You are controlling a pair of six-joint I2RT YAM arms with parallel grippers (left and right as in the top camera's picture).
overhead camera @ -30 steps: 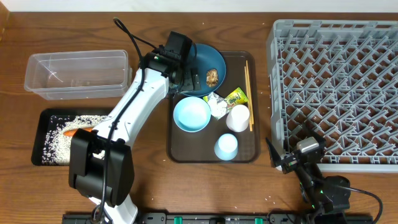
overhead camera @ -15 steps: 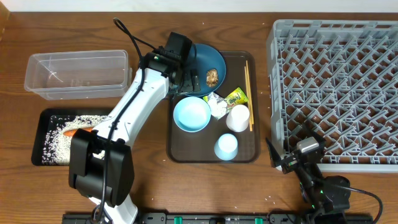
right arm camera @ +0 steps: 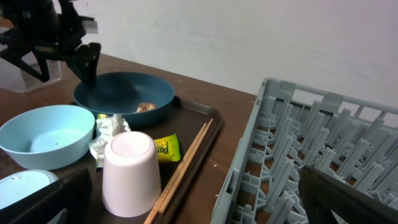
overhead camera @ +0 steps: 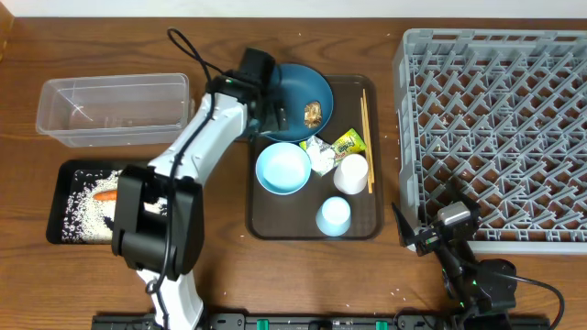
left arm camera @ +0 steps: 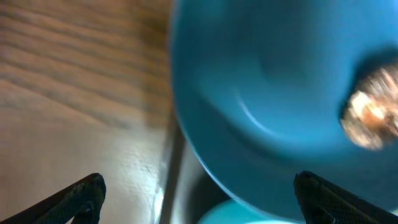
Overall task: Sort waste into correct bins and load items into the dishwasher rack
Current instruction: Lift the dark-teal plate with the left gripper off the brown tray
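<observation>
Next, my left gripper lowers its open fingers astride the dark blue plate's tub-side rim (left arm camera: 181,121) below and closes, since that rim lies clear of the brown food lump (left arm camera: 373,115).
My left gripper (overhead camera: 272,103) hangs open over the left rim of the dark blue plate (overhead camera: 303,87), nothing between its fingers; the plate (left arm camera: 267,93) fills its wrist view, blurred, with the brown food lump (left arm camera: 373,115) on it. Crumpled paper (overhead camera: 320,158), a green-yellow wrapper (overhead camera: 348,143), the pale blue bowl (overhead camera: 282,168), whitish cup (overhead camera: 350,173), pale blue cup (overhead camera: 334,215) and chopsticks (overhead camera: 365,137) lie on the brown serving tray. My right gripper (overhead camera: 431,234) stands open and empty by the grey rack's (overhead camera: 500,128) front left corner. The carrot (overhead camera: 105,194) and rice lie in the black tray (overhead camera: 64,225).
The clear tub (overhead camera: 112,108) sits at the far left, behind the black tray. The brown serving tray (overhead camera: 261,225) lies between my left arm and the rack. In the right wrist view, the whitish cup (right arm camera: 127,171) and chopsticks (right arm camera: 183,165) are nearest, with the rack (right arm camera: 323,143) to the right.
My left arm has swung a little, its wrist shifting slightly left and back along the plate's rim. The right arm has not moved.
</observation>
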